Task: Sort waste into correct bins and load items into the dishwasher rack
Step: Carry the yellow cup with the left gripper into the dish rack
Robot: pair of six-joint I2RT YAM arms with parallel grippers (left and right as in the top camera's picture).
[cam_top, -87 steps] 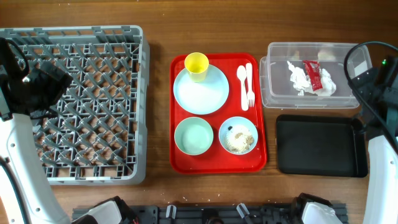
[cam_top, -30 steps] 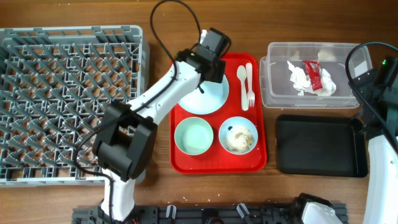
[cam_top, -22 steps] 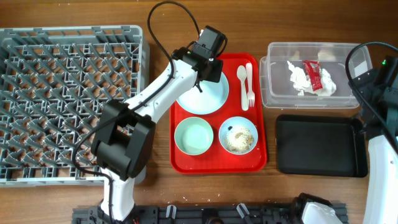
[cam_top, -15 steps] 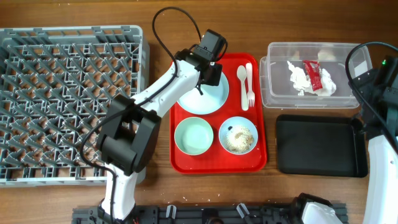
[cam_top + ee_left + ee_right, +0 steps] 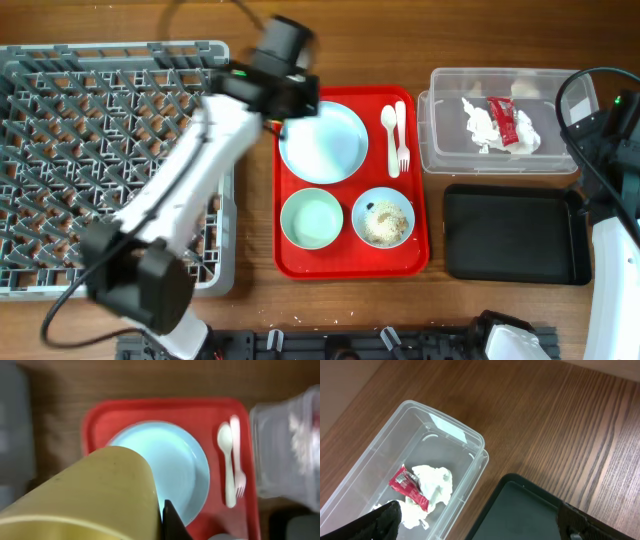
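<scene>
The left gripper swings left in the overhead view, tilts, and lowers the cup (image 5: pixel 85 490) onto the rack's middle wires to release it next, as they stand empty.
My left gripper (image 5: pixel 283 100) is shut on the small yellow cup (image 5: pixel 85 490) and holds it in the air over the back left part of the red tray (image 5: pixel 350 262). In the left wrist view one black finger (image 5: pixel 170 522) presses the cup's wall. The pale blue plate (image 5: pixel 322 142) lies bare on the tray. With it are a white spoon (image 5: pixel 388 125), a fork (image 5: pixel 402 135), an empty bowl (image 5: pixel 312 218) and a bowl of rice scraps (image 5: pixel 383 222). My right gripper (image 5: pixel 480 525) hangs open above the clear tub (image 5: pixel 370 475) and the black tray (image 5: pixel 530 510).
The clear tub (image 5: pixel 500 120) holds the crumpled napkin (image 5: pixel 432 487) and the red sauce packet (image 5: pixel 409 487). The black tray (image 5: pixel 515 235) lies in front of it. The right arm's cable (image 5: pixel 575 90) arches over the tub's right end.
My left gripper shut on the yellow cup, lifted it off the plate and swung left toward the rack. The right arm has not moved.
</scene>
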